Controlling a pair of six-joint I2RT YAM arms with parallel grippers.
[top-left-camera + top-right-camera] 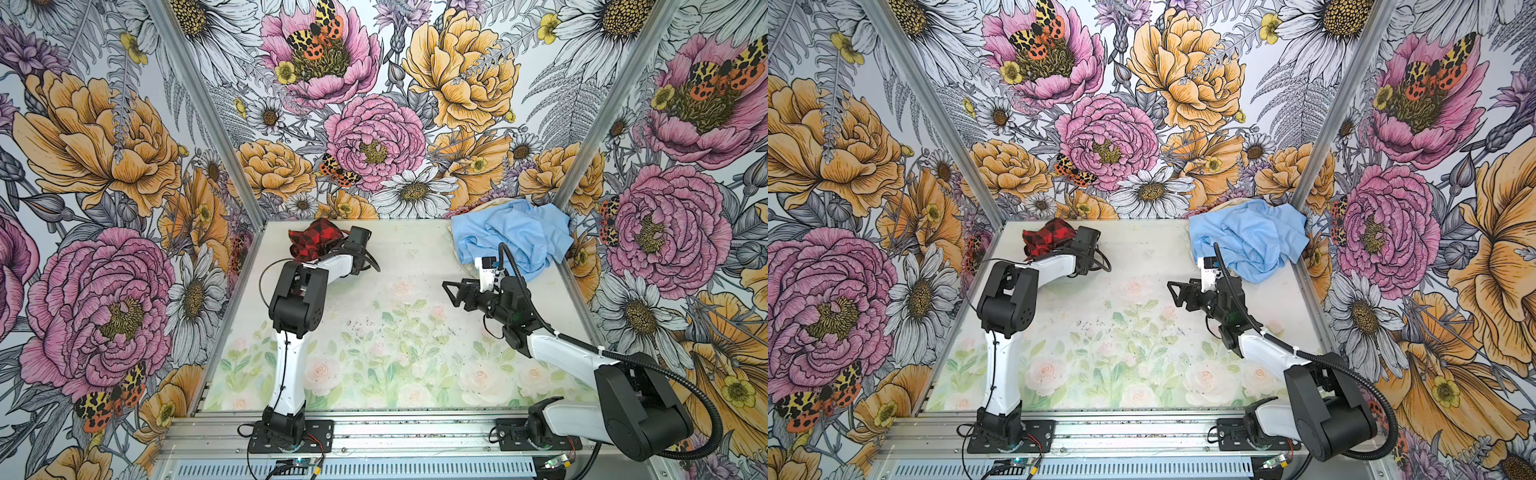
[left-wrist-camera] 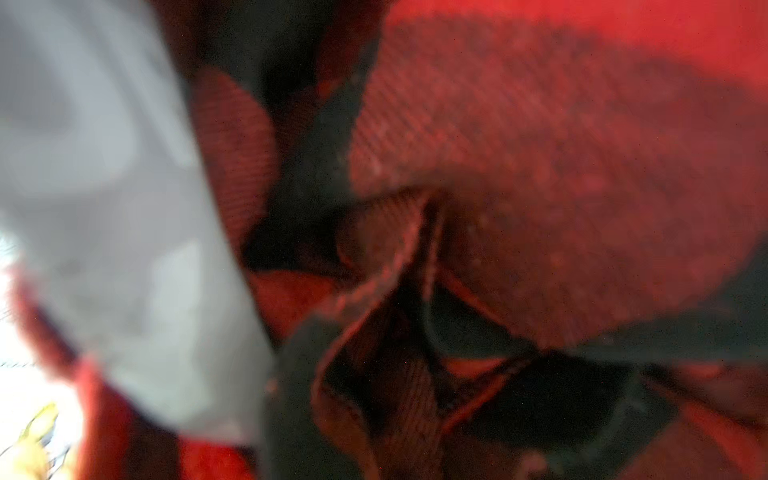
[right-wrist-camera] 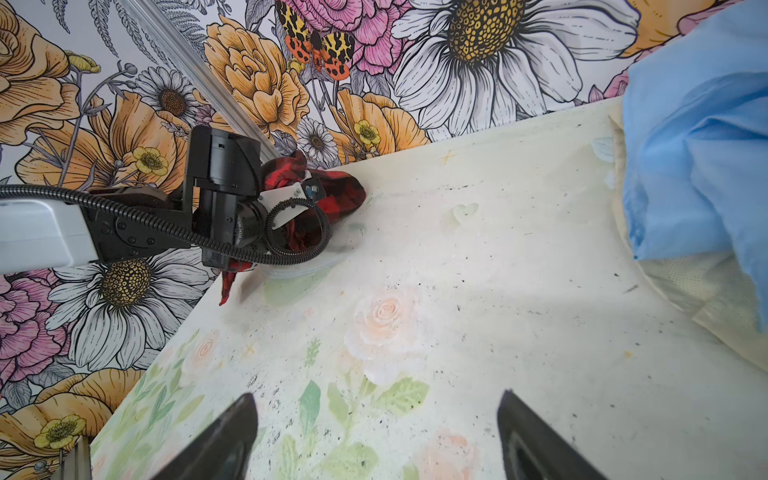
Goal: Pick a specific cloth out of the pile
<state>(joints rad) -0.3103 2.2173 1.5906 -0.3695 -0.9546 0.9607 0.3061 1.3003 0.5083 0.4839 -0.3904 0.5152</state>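
The bare tabletop lies open just below the plaid cloth (image 1: pixel 316 239), so I will turn my left gripper around to face the pile, move down and release it.
The red-and-black plaid cloth (image 1: pixel 316 239) (image 1: pixel 1048 237) is bunched at the back left of the table, well apart from the pile. My left gripper (image 1: pixel 338 245) is shut on the cloth, its fingers buried in the folds. Plaid cloth (image 2: pixel 540 166) fills the left wrist view, beside a blurred pale grey strip (image 2: pixel 104 208). In the right wrist view a tail of the cloth (image 3: pixel 340 195) dangles below the left wrist. The pile at the back right shows a light-blue cloth (image 1: pixel 515 232) (image 1: pixel 1250 237) over a cream cloth (image 3: pixel 698 291). My right gripper (image 1: pixel 451 293) (image 3: pixel 376 399) is open over the table, holding nothing.
The floral table mat (image 1: pixel 395 353) lies bare between the two arms. Flowered walls close in the left, back and right sides, with a metal post (image 1: pixel 208 104) at the back left corner close to the cloth. A metal rail (image 1: pixel 374 428) runs along the front.
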